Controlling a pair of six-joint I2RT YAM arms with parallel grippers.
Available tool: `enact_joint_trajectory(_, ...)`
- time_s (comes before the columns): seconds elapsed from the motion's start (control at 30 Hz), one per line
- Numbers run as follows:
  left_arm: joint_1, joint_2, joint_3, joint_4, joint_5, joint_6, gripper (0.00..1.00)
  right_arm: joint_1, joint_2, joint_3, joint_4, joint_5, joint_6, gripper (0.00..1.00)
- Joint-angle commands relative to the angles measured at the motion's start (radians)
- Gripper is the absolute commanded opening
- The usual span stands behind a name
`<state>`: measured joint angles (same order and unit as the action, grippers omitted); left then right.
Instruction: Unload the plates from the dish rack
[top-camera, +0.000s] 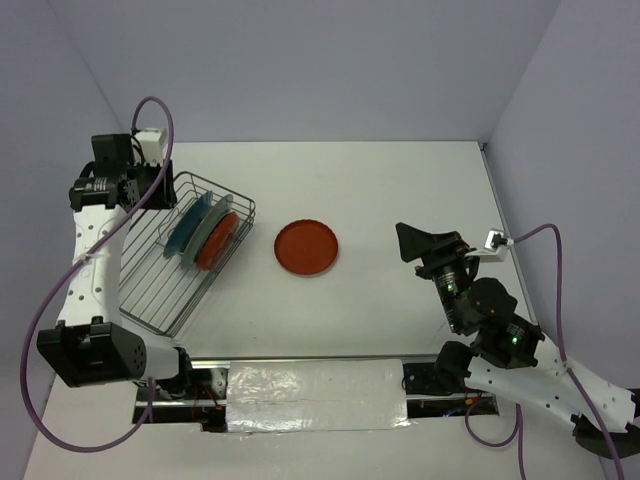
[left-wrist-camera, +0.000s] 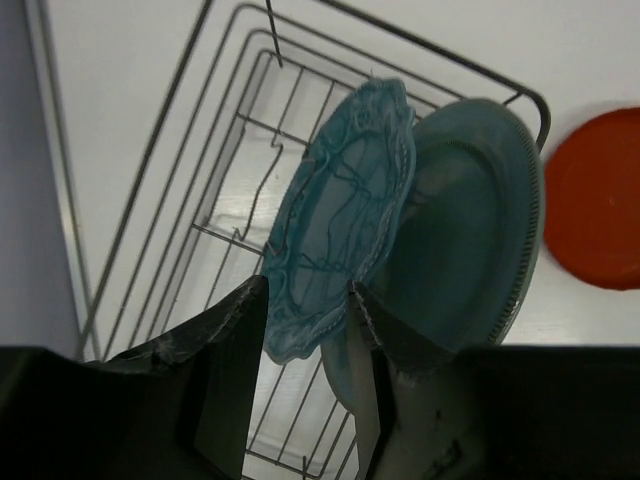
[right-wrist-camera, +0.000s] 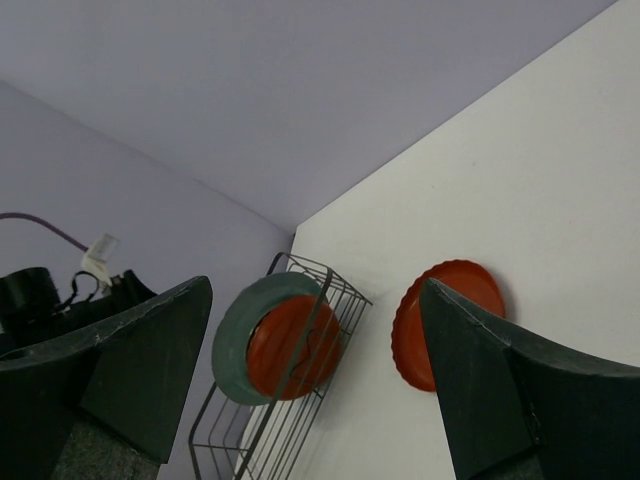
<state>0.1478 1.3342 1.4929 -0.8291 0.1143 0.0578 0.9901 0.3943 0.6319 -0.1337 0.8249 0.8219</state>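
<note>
The scalloped plate's upper rim (top-camera: 189, 219) (left-wrist-camera: 334, 318) is below my left gripper and faces its open fingers, so I need to move the gripper down and to the right in the top view onto it next.
The dish rack (top-camera: 165, 285) stands at the table's left with three plates upright in it: a scalloped teal plate (top-camera: 183, 234), a grey-teal plate (top-camera: 205, 232) and a red-orange plate (top-camera: 224, 240). Another red-orange plate (top-camera: 306, 247) lies flat on the table. My left gripper (top-camera: 158, 193) hovers at the rack's far left rim. In the left wrist view its jaws (left-wrist-camera: 308, 300) stand apart, and the scalloped plate's (left-wrist-camera: 340, 220) edge shows in the gap; I cannot tell whether they touch. My right gripper (top-camera: 415, 242) is open and holds nothing, well to the right of the flat plate.
Purple walls close in the table at the back and on both sides. In the right wrist view the rack (right-wrist-camera: 300, 420) and the flat red plate (right-wrist-camera: 440, 310) lie far ahead. A foil-covered strip (top-camera: 310, 395) runs between the arm bases.
</note>
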Motion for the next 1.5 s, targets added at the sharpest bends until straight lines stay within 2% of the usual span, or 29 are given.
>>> enact_joint_trajectory(0.0, 0.013, -0.041, -0.068, 0.033, 0.093, 0.034, 0.5, -0.005, -0.015, 0.002, 0.037, -0.018, 0.008, 0.91)
enact_joint_trajectory(0.07, 0.013, -0.041, -0.079, 0.033, 0.065, 0.043, 0.5, -0.004, -0.023, -0.004, 0.045, -0.02, 0.008, 0.91)
enact_joint_trajectory(0.23, 0.013, -0.044, -0.088, 0.038, 0.123, 0.048, 0.49, -0.004, -0.028, -0.008, 0.051, -0.027, 0.008, 0.91)
enact_joint_trajectory(0.67, 0.013, -0.046, -0.192, 0.11, 0.116, 0.047, 0.48, -0.005, -0.012, -0.008, 0.059, -0.03, 0.008, 0.91)
enact_joint_trajectory(1.17, -0.016, -0.029, -0.264, 0.18, 0.055, 0.043, 0.47, -0.004, -0.005, -0.006, 0.06, -0.032, 0.008, 0.91)
enact_joint_trajectory(1.47, -0.048, -0.023, -0.258, 0.173, -0.047, 0.059, 0.46, -0.004, 0.0, -0.003, 0.054, -0.026, 0.008, 0.91)
